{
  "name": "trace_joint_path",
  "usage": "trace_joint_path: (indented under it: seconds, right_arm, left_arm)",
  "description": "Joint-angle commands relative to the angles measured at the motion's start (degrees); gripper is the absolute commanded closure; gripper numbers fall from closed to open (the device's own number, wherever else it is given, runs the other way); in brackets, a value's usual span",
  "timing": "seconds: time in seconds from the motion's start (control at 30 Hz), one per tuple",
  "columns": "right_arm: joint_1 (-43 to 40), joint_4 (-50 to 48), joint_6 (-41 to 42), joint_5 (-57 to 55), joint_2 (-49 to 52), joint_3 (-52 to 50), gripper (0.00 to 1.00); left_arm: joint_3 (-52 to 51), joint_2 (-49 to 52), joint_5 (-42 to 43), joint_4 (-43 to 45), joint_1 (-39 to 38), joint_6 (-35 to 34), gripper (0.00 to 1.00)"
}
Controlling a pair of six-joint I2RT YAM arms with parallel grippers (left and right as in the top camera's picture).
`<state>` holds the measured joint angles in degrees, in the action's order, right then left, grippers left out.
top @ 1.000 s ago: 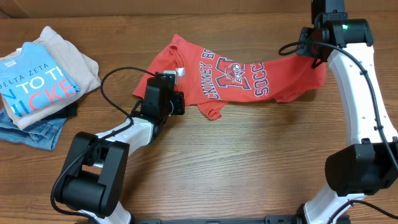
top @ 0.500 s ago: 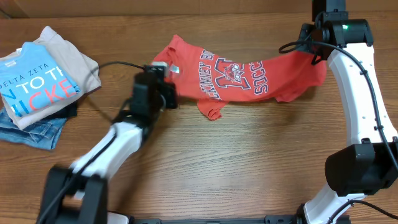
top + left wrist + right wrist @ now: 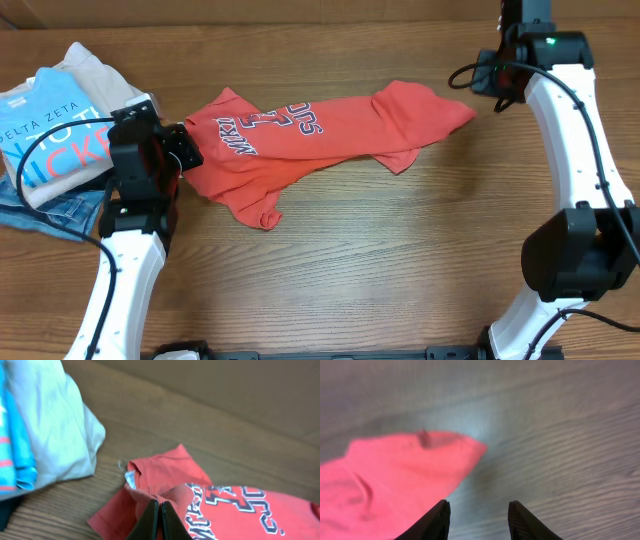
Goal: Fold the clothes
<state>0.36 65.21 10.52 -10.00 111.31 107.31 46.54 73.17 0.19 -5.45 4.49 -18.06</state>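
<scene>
The open right gripper moves down and to the left in the overhead view next, onto the cloth at the shirt's tip below it, and then closes.
The clothes, a coral-red T-shirt with dark lettering, lie stretched and rumpled across the middle of the table. My left gripper is at the shirt's left end. In the left wrist view that gripper is shut on a bunched fold of the red cloth, print showing to its right. My right gripper hangs above the table just past the shirt's right end. In the right wrist view it stands open with nothing between its fingers, the shirt's tip lying below and to the left.
A stack sits at the far left: a bright blue T-shirt on a beige folded garment, blue jeans underneath. The beige cloth lies close to my left gripper. A black cable loops over the stack.
My left gripper has pulled the shirt well to the left, up to the stack. My right gripper has opened and let go of the shirt's right end, which now lies on the table.
</scene>
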Motion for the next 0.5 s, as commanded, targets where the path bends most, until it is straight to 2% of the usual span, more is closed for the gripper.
trace_joint_path:
  seconds: [0.0,0.1,0.27,0.47]
  right_arm:
    - [-0.11,-1.42,-1.42,3.8,0.26,-4.66,0.59]
    - [-0.11,-7.34,-1.55,4.13,0.26,-10.62,0.59]
    - [-0.11,-23.15,-1.53,4.35,1.27,-22.27,0.63]
    - [-0.11,-32.52,-1.49,7.91,6.12,-26.47,0.62]
  left_arm:
    - [0.22,3.1,0.9,-0.79,0.0,-0.15,0.96]
    - [0.22,4.96,0.87,-1.99,0.0,0.02,0.96]
    - [0.22,5.57,0.9,-3.8,0.0,0.28,0.96]
    - [0.22,5.57,0.9,-3.74,0.0,0.26,0.96]
